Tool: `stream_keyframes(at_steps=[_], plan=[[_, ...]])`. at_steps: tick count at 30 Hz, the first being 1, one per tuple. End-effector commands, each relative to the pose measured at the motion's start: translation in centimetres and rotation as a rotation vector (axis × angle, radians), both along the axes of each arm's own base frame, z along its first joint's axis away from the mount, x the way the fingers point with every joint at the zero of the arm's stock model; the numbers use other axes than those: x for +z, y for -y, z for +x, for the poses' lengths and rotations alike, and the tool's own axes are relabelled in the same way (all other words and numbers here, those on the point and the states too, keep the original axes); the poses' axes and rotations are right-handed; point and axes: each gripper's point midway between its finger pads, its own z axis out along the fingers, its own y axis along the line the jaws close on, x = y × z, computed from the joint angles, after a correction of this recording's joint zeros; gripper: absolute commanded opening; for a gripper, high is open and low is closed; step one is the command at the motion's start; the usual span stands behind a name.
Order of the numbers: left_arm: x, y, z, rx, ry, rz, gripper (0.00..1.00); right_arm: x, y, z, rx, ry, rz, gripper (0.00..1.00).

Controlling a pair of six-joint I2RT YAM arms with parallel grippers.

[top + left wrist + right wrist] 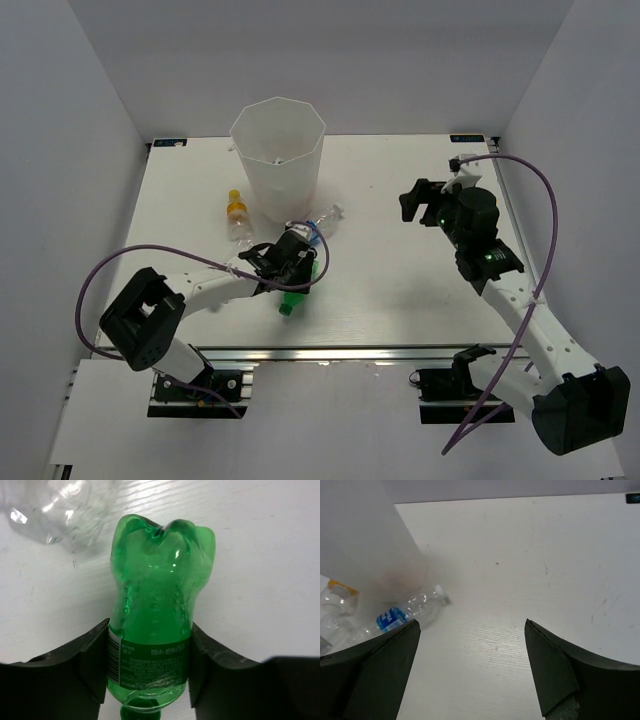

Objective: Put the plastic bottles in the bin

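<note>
My left gripper lifts the green bottle [292,300] outward over the bin's rim next and releases it, since the bin's open top is outward and above the gripper.
A green bottle [292,300] lies on the table in front of the bin [278,150]. My left gripper [296,262] is shut on it; in the left wrist view both fingers [97,655] press the sides of the green bottle [157,595] at its label. A clear bottle with a blue label [322,225] lies beside the bin's base, and an orange-capped clear bottle [236,215] lies to the bin's left. My right gripper [420,205] is open and empty above the table's right half; its view shows the blue-label bottle [402,612], the orange-capped bottle [337,592] and the bin [365,545].
The white table [390,280] has grey walls on the left, right and back. A clear bottle [55,510] lies just beyond the green one in the left wrist view. Purple cables loop off both arms.
</note>
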Motion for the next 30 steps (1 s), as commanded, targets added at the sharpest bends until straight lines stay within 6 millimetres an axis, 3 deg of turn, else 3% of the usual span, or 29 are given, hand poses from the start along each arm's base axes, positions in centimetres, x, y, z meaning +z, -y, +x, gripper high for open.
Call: stream_keyframes(at_steps=[1, 4, 5, 7, 8, 10, 11, 14, 15, 17, 19, 21, 22, 23, 25, 26, 27, 29, 30], plan=[[5.6, 2.7, 2.1, -0.063, 0.127, -0.068, 0.54, 0.8, 2.3, 0.0, -0.12, 0.042, 0.031, 0.89], [10.0, 3.9, 3.3, -0.087, 0.221, -0.1, 0.47, 0.7, 3.2, -0.6, -0.153, 0.064, 0.029, 0.89], [13.4, 4.8, 4.2, -0.091, 0.285, -0.157, 0.44, 0.7, 3.6, -0.7, -0.172, 0.07, 0.023, 0.89], [16.9, 5.8, 4.9, -0.115, 0.36, -0.21, 0.42, 0.4, 4.4, -1.2, -0.201, 0.075, 0.012, 0.89], [20.5, 6.4, 5.7, -0.111, 0.438, -0.275, 0.38, 0.2, 4.9, -1.3, -0.224, 0.077, 0.007, 0.89], [23.8, 6.6, 6.6, -0.088, 0.522, -0.316, 0.35, 0.1, 5.3, -1.5, -0.238, 0.078, 0.003, 0.89], [27.0, 6.8, 7.3, -0.069, 0.59, -0.35, 0.35, 0.2, 5.2, -1.5, -0.231, 0.084, -0.003, 0.89], [30.7, 6.4, 9.2, -0.02, 0.686, -0.327, 0.34, 0.5, 5.2, -1.5, -0.222, 0.096, -0.014, 0.89], [33.8, 6.4, 9.8, 0.003, 0.738, -0.354, 0.3, 0.4, 5.1, -1.5, -0.217, 0.096, -0.017, 0.89], [34.7, 6.5, 11.3, 0.035, 0.762, -0.331, 0.3, 0.0, 4.6, -1.5, -0.184, 0.095, -0.026, 0.89], [36.7, 5.6, 13.5, 0.107, 0.806, -0.308, 0.29, -0.2, 4.3, -1.4, -0.157, 0.093, -0.043, 0.89], [37.3, 3.9, 15.8, 0.159, 0.823, -0.269, 0.29, -0.4, 3.5, -1.5, -0.111, 0.093, -0.054, 0.89], [39.1, 3.2, 16.6, 0.183, 0.852, -0.288, 0.3, -0.3, 3.3, -1.5, -0.1, 0.095, -0.054, 0.89], [38.2, 3.1, 18.0, 0.188, 0.832, -0.273, 0.3, -0.2, 3.0, -1.5, -0.079, 0.099, -0.049, 0.89], [39.5, 0.6, 20.6, 0.249, 0.845, -0.3, 0.3, -0.1, 2.4, -1.6, -0.051, 0.111, -0.041, 0.89], [38.6, 0.1, 22.0, 0.269, 0.833, -0.28, 0.3, -0.1, 1.9, -1.7, -0.022, 0.112, -0.034, 0.89], [38.4, -1.0, 23.1, 0.293, 0.836, -0.26, 0.32, -0.1, 1.6, -1.7, -0.005, 0.113, -0.034, 0.89], [38.9, -1.4, 24.1, 0.296, 0.851, -0.253, 0.41, -0.1, 1.1, -1.7, 0.026, 0.117, -0.034, 0.89], [38.2, -1.6, 24.9, 0.288, 0.84, -0.243, 0.45, -0.4, 0.8, -1.5, 0.042, 0.111, -0.037, 0.89]])
